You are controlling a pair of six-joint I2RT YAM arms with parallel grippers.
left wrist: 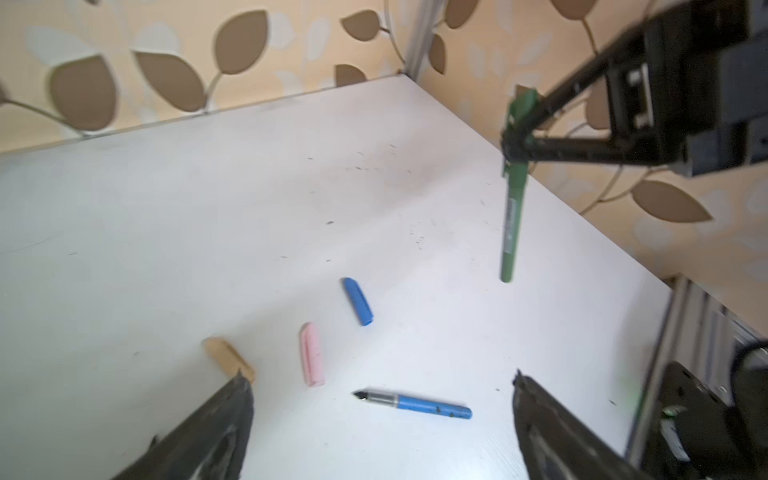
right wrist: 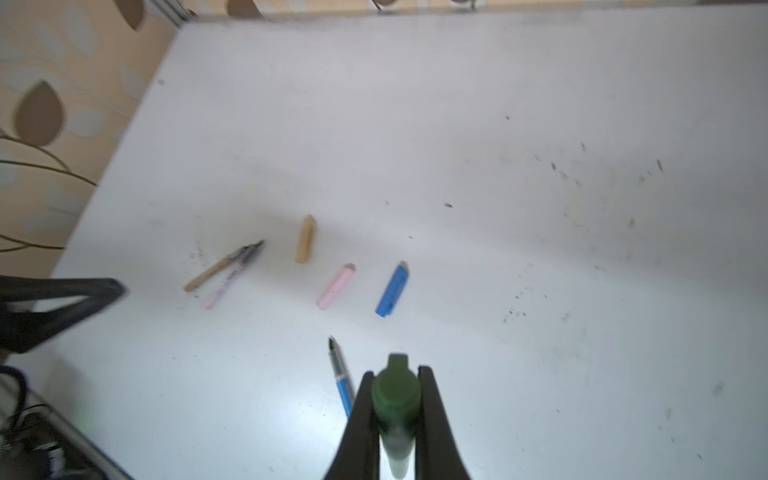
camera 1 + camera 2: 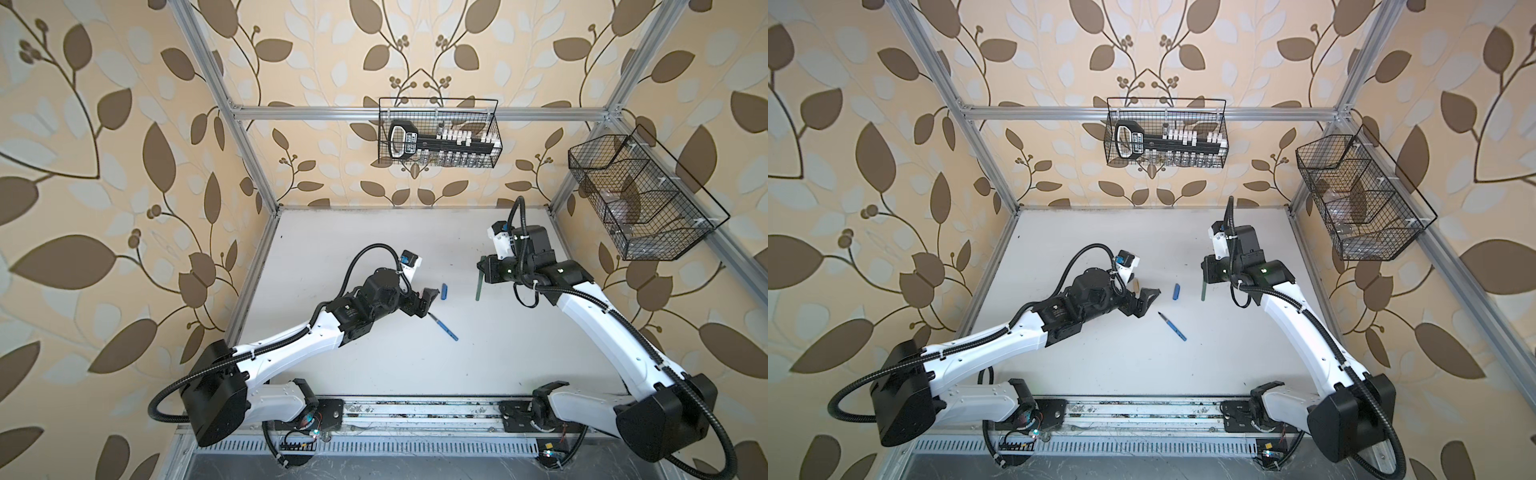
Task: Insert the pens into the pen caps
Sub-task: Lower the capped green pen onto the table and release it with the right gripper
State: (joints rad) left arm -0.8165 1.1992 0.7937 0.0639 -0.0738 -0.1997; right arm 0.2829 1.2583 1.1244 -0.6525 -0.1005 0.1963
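Note:
Next, my right gripper lowers, tilting its fingers down, and releases the capped green pen flat on bare tabletop below it, clear of the blue cap.
My right gripper [image 2: 395,374] is shut on a dark green pen [image 1: 513,216] that wears its green cap [image 2: 395,390]; the pen hangs barrel-down above the table [image 3: 415,249]. In both top views it shows right of centre [image 3: 478,286] [image 3: 1202,291]. My left gripper [image 1: 380,378] stands open and empty, jaws wide, over a blue pen [image 1: 415,404] lying uncapped. Beyond it lie a blue cap [image 1: 357,301], a pink cap [image 1: 312,354] and a tan cap [image 1: 228,357]. A tan pen [image 2: 216,268] and a pink pen [image 2: 224,284] lie side by side, hidden under the left arm in both top views.
A wire basket [image 3: 438,133] with a black tool hangs on the back rail. Another wire basket [image 3: 640,195] hangs on the right frame. Aluminium posts [image 3: 257,166] border the white table, and a metal rail [image 3: 415,411] runs along its front.

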